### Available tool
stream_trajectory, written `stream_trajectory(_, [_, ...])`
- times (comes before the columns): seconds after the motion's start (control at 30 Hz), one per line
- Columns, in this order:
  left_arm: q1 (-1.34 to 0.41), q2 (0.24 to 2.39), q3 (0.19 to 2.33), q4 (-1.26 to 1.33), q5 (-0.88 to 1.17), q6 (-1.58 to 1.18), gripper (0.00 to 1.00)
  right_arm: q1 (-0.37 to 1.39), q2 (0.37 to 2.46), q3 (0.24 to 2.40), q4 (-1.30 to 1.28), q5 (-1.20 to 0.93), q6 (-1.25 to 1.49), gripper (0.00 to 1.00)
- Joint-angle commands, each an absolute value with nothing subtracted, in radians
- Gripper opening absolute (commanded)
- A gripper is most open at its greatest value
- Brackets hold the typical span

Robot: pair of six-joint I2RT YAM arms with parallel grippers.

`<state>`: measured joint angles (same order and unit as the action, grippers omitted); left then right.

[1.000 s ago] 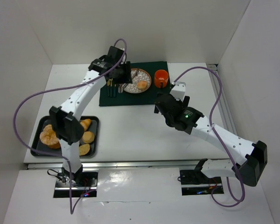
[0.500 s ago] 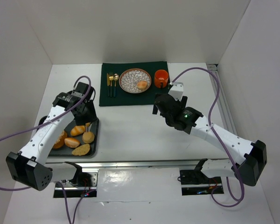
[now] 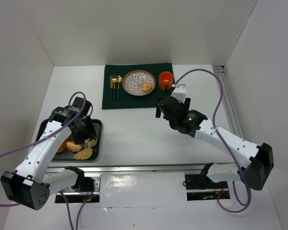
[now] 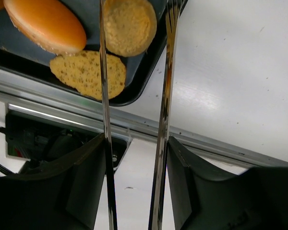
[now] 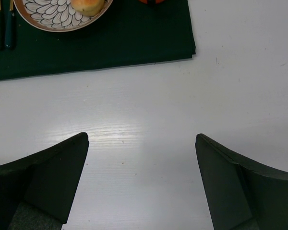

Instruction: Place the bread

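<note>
My left gripper goes down next until the tongs' spread blades straddle the round bun (image 3: pixel 92 143) (image 4: pixel 129 24), then closes them. The bun is below the gripper, between the tongs' tips.
My left gripper (image 3: pixel 84 130) hangs over the black tray (image 3: pixel 98 125) at the near left, open, with a pair of metal tongs (image 4: pixel 167 72) between its fingers. In the left wrist view my left gripper (image 4: pixel 136 143) has the tongs' two blades running up from its jaws, spread apart. A round bun (image 4: pixel 129 24) lies on the tray between their tips. Beside it are a long roll (image 4: pixel 45 24) and a bread slice (image 4: pixel 89 74). One bread roll (image 3: pixel 146 87) sits on the patterned plate (image 3: pixel 134 79). My right gripper (image 5: pixel 141 143) is open over bare table.
The plate rests on a dark green cloth (image 3: pixel 134 99) at the back, with cutlery (image 3: pixel 115 86) to its left and an orange cup (image 3: pixel 165 80) to its right. The right arm (image 3: pixel 206 132) stretches across the right half. The tray lies near the table's front edge.
The left arm has swung from the plate at the back down to the tray, then dropped lower toward its near end. The right arm has barely moved.
</note>
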<state>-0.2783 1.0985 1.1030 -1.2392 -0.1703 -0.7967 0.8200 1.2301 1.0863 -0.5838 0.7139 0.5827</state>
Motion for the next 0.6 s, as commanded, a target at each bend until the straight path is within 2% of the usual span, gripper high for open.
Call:
stream_trajectory(0.0, [-0.285, 1.082, 1.075, -1.275, -0.118, -0.851, 0.62, 0.815, 1.245, 1.097, -0.523, 0.697, 0.565, 0.99])
stream_trajectory(0.13, [-0.336, 1.072, 1.075, -1.285, -0.158, -0.9, 0.62, 0.815, 1.255, 1.097, -0.514, 0.696, 0.565, 0.99])
stream_trajectory(0.4, [-0.336, 1.063, 1.016, -1.29, -0.114, -0.913, 0.62, 0.815, 1.255, 1.097, -0.514, 0.687, 0.565, 0.99])
stream_trajectory(0.57, [-0.336, 1.045, 0.999, -1.307, -0.153, -0.922, 0.62, 0.815, 1.255, 1.097, -0.514, 0.678, 0.565, 0.99])
